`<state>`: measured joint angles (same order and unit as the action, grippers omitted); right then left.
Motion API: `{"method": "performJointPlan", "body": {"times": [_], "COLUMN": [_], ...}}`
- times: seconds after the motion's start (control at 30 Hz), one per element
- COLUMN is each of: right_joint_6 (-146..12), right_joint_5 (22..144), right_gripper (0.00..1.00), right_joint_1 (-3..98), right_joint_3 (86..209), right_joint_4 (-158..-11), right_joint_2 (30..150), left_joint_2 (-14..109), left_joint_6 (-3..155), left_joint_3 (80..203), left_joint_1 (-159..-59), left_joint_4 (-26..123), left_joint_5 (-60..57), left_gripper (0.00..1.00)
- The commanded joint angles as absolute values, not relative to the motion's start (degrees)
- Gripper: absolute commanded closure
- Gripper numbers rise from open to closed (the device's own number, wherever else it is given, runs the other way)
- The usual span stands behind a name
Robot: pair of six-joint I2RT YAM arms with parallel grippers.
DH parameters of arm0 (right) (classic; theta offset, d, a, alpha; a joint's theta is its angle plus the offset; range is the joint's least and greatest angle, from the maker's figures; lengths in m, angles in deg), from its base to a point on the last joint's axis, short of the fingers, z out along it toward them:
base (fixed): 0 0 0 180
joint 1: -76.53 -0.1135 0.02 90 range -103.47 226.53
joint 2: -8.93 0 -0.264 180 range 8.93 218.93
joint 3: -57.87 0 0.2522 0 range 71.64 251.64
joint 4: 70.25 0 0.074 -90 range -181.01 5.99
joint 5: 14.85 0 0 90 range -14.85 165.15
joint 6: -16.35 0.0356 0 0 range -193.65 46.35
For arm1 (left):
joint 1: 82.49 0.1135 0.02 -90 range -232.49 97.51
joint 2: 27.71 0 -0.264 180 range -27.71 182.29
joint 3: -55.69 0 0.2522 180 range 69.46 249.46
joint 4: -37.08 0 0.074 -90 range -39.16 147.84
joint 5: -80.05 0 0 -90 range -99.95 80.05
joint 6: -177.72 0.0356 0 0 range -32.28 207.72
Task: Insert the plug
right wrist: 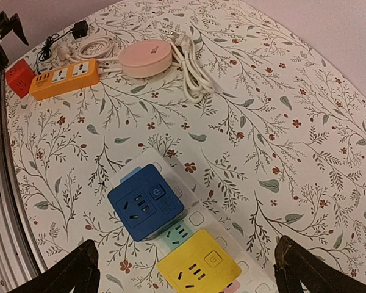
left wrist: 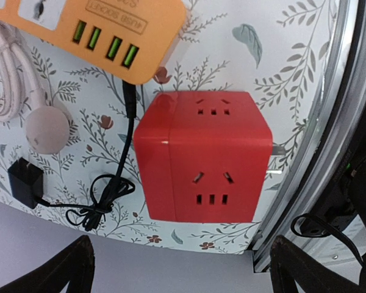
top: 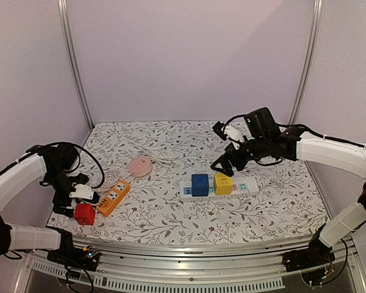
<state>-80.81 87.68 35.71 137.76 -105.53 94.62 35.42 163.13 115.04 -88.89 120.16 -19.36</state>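
Observation:
The left gripper lowers to the red cube point(top: 84, 213) next, edging toward the metal bar.
The plug is a red cube point(left wrist: 204, 155) lying on the floral cloth by the table's near-left edge, its metal prongs point(left wrist: 274, 163) sticking out to one side. It also shows in the overhead view, red cube point(top: 84, 213). My left gripper point(left wrist: 183, 268) hovers just above it, open, with nothing between its fingers. The orange power strip point(left wrist: 104, 30) lies right beside the cube. My right gripper point(right wrist: 186, 268) is open above a white power strip point(right wrist: 196, 217) that carries a blue cube point(right wrist: 145, 201) and a yellow cube point(right wrist: 198, 265).
A pink round hub point(top: 140, 165) with a coiled white cable point(right wrist: 192, 67) lies mid-table. A black adapter point(left wrist: 24, 183) and its bundled cord point(left wrist: 100, 201) sit behind the red cube. The metal table rail point(left wrist: 329, 122) runs close by the cube.

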Motion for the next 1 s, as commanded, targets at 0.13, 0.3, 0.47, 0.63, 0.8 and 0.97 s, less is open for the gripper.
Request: {"method": "performJointPlan", "body": {"times": [0.13, 0.3, 0.47, 0.63, 0.8, 0.97], "right_joint_6": [-81.97, -82.87, -82.54, -81.94, -81.74, -80.96], "right_joint_5": [86.05, 85.84, 87.23, 87.25, 87.28, 86.13], "right_gripper": [0.01, 0.01, 0.01, 0.01, 0.01, 0.01], "right_joint_1": [35.13, 35.12, 35.14, 35.09, 35.14, 35.09], "right_joint_3": [135.69, 136.20, 137.02, 137.21, 137.26, 138.21], "right_joint_4": [-106.35, -106.35, -106.43, -106.24, -106.43, -106.50], "right_joint_2": [91.56, 92.01, 92.90, 93.77, 94.09, 93.72], "left_joint_2": [37.06, 36.39, 36.34, 36.57, 36.44, 33.56], "left_joint_6": [168.22, 168.44, 169.44, 170.54, 171.16, 167.65], "left_joint_3": [110.16, 104.70, 104.30, 104.06, 103.16, 105.80], "left_joint_1": [-87.52, -87.61, -87.59, -87.50, -87.51, -89.57], "left_joint_4": [115.69, 111.06, 108.56, 107.40, 107.68, 109.12], "left_joint_5": [-16.39, -17.00, -17.69, -17.50, -17.81, -17.94], "left_gripper": [0.01, 0.00, 0.03, 0.19, 0.47, 1.00]}}
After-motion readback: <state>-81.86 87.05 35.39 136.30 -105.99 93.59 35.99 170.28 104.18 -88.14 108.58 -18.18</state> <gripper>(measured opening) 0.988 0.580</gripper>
